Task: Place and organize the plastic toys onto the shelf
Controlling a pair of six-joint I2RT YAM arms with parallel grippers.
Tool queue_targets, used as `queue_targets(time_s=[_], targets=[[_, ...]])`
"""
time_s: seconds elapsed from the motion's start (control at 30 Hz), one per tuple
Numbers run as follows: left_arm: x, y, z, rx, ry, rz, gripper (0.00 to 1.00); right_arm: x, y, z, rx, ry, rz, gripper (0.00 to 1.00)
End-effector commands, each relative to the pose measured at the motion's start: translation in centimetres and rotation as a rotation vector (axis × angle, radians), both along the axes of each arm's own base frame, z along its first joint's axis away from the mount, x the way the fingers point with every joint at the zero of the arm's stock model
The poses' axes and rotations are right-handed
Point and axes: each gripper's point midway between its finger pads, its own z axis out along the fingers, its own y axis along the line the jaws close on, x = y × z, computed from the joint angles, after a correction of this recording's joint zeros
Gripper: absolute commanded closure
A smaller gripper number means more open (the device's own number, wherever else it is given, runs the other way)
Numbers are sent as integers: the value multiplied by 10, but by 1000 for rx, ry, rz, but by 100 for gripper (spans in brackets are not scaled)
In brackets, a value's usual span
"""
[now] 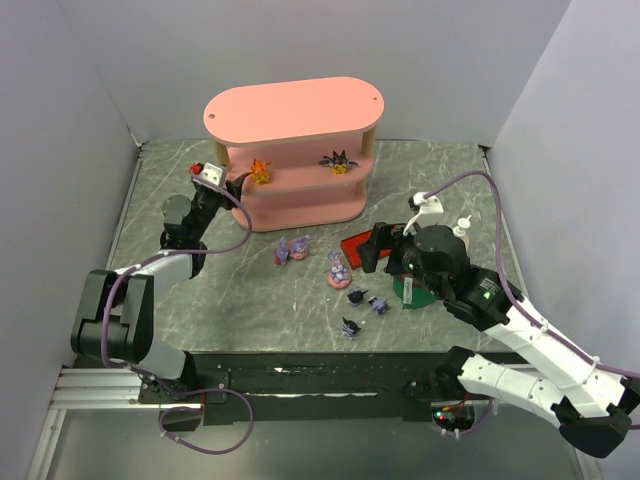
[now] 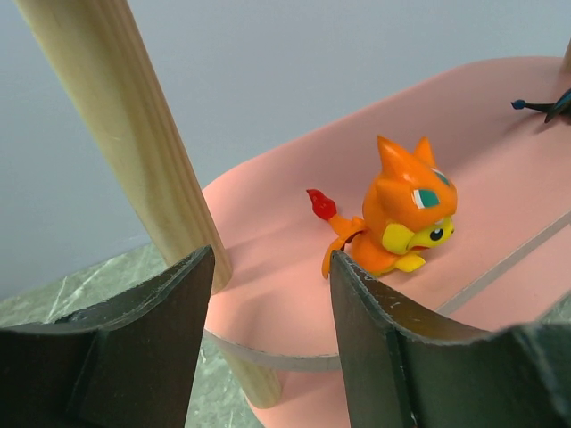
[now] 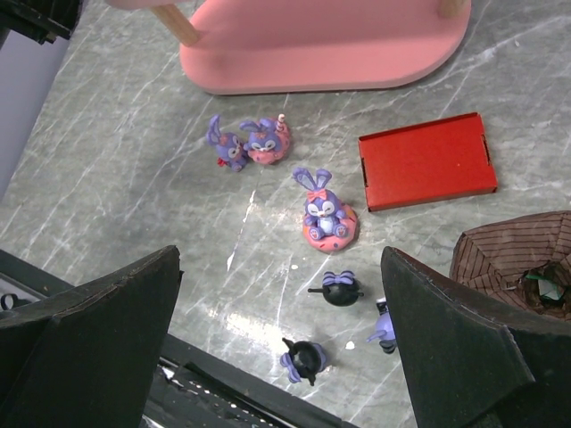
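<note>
My right gripper should move down and to the left in the top view to the lone lilac-pink figurine, around its head (image 1: 337, 263) (image 3: 323, 204) and clear of neighbors, because the figurine sits that way.
The pink shelf (image 1: 293, 110) stands at the back. On its middle board sit the orange figurine (image 1: 260, 171) and the spiky black-and-yellow one (image 1: 339, 161). My left gripper (image 1: 237, 184) is open and empty at the shelf's left end, just short of the orange figurine (image 2: 406, 214). Three lilac-pink figurines (image 3: 328, 214) and three dark pointed-ear ones (image 3: 339, 288) lie on the table in front of the shelf. My right gripper (image 3: 281, 267) is open and empty, hovering above them; it also shows in the top view (image 1: 372, 250).
A flat red box (image 3: 426, 160) lies right of the figurines, near the shelf's bottom board (image 3: 330, 45). An open brown basket with something green inside stands under my right arm. A wooden post (image 2: 134, 134) is close to my left fingers.
</note>
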Motion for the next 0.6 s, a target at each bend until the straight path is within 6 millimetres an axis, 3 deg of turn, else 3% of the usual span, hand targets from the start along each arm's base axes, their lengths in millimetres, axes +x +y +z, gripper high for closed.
queue_targets(time_s=[0.0, 0.13, 0.4, 0.47, 0.5, 0.53, 0.57], targets=[[-3, 8, 18, -31, -57, 29, 40, 1, -2, 2, 18, -14, -8, 1], [-14, 17, 24, -56, -72, 69, 37, 1, -1, -1, 8, -2, -6, 0], [-37, 59, 48, -231, -114, 260, 29, -1, -2, -13, -38, 78, -10, 0], [-42, 67, 48, -295, -86, 299, 25, -1, -2, -19, -54, 90, -9, 0], [-49, 75, 60, -339, -102, 334, 23, -1, -2, -20, -56, 85, -3, 0], [-48, 87, 47, -414, -23, 409, 15, 0, -1, -21, -56, 77, 2, 0], [-51, 93, 51, -456, -11, 437, 10, 2, 0, -27, -56, 69, -2, 0]])
